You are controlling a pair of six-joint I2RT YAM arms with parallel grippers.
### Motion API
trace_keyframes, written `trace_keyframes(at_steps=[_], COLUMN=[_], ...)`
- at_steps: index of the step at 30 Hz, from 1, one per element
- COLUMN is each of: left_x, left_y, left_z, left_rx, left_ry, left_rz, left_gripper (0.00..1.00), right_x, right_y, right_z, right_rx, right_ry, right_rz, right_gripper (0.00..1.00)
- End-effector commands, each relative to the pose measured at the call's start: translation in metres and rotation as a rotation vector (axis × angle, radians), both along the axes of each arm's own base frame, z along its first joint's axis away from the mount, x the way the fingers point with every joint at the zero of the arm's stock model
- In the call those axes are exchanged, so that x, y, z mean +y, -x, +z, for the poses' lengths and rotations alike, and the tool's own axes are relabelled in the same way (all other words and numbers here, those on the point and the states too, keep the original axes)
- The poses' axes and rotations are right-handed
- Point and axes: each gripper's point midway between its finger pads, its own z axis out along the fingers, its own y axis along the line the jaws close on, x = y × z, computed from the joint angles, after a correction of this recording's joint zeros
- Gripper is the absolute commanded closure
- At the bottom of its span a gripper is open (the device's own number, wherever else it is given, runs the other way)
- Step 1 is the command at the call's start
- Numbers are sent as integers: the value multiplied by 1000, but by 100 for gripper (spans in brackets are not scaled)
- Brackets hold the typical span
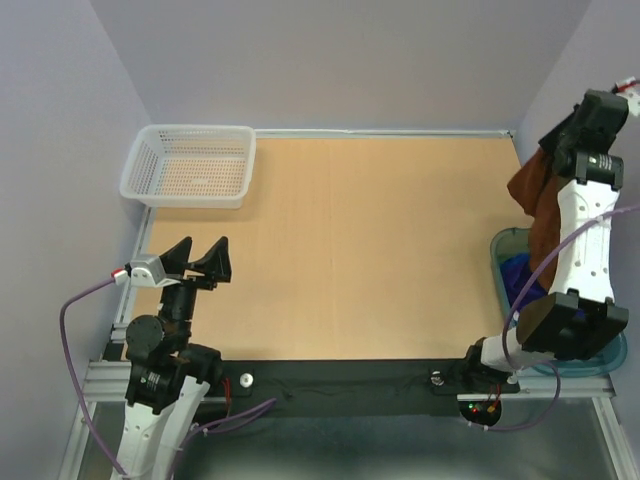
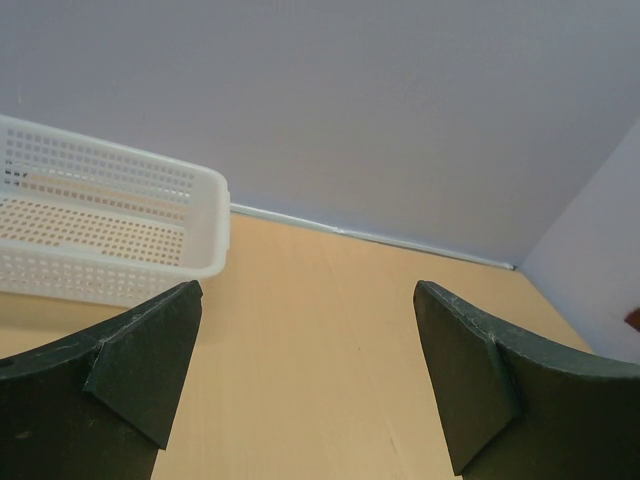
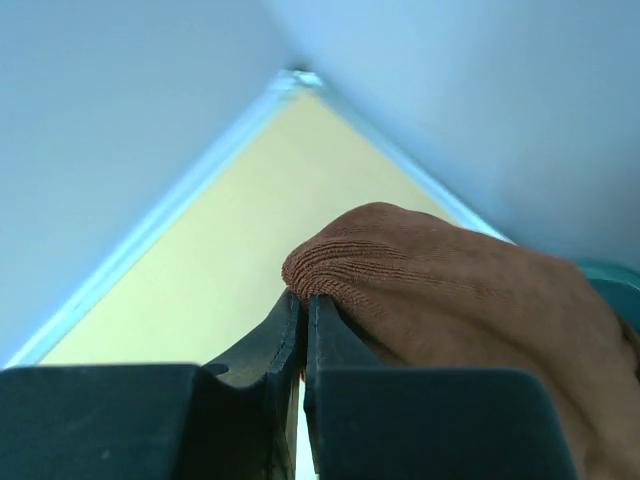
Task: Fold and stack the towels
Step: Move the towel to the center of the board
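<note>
I will move my right gripper to the left in the top view and down to the near middle of the tabletop, and let go of the rust-brown towel (image 1: 532,205) there, because that spot is bare.
My right gripper (image 1: 560,140) is raised high at the far right and shut on the rust-brown towel (image 1: 532,205), which hangs down from it over a teal bin (image 1: 505,250). In the right wrist view the towel (image 3: 450,300) bulges over the closed fingertips (image 3: 303,305). The bright blue towel (image 1: 520,275) lies in the bin, partly behind the arm. The dark purple towel is hidden. My left gripper (image 1: 200,262) is open and empty above the table's near left; its fingers (image 2: 140,370) frame bare wood.
A white perforated basket (image 1: 190,165) stands empty at the far left corner, also in the left wrist view (image 2: 100,230). Lilac walls close the table at the back and both sides. A black strip runs along the near edge.
</note>
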Motion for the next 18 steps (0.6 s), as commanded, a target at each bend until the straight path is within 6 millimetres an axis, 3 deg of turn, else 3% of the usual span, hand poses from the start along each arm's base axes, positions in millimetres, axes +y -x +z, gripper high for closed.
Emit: trace_keyframes(at_steps=[1, 3, 4, 6, 7, 9, 10, 11, 12, 13, 14, 15, 16, 17, 18], left_x=[-1, -2, -3, -6, -8, -11, -13, -15, -15, -16, -18, -20, -22, -27, -32], left_y=[-5, -9, -10, -13, -16, -19, -23, -24, -26, -29, -30, -33, -35, -35, -38], left_z=[5, 1, 0, -3, -5, -8, -12, -13, -14, -16, -16, -13, -13, -17, -17], left_rx=[2, 30, 37, 54, 71, 90, 111, 118, 126, 148, 158, 175, 187, 215, 242], left_ry=[-11, -20, -23, -31, -35, -43, -50, -55, -67, -72, -77, -64, -57, -58, -56], left_rz=[6, 4, 1, -11, -14, -31, -34, -40, -40, -39, -46, -53, -61, -89, -112], left_gripper=[2, 2, 1, 1, 1, 1, 1, 1, 1, 1, 1, 1, 1, 1, 1], right_x=[83, 113, 143, 175, 204, 235, 267, 284, 299, 331, 345, 382, 397, 408, 438], right_y=[-69, -87, -96, -103, -102, -99, -92, -84, -75, -60, -42, -17, 2, 26, 62], right_z=[64, 83, 101, 110, 113, 103, 94, 67, 53, 36, -5, -26, -53, -99, -121], right_rx=[-154, -198, -244, -267, -277, -254, -234, -173, -139, -99, -2, 54, 120, 236, 301], right_ry=[24, 16, 12, 8, -1, -18, -25, -51, -64, -77, -96, -98, -105, -109, -115], right_rz=[371, 478, 569, 657, 733, 800, 872, 912, 946, 1012, 1045, 1135, 1174, 1210, 1296], right_gripper=[100, 100, 100, 100, 99, 100, 100, 100, 100, 100, 99, 98, 96, 93, 89])
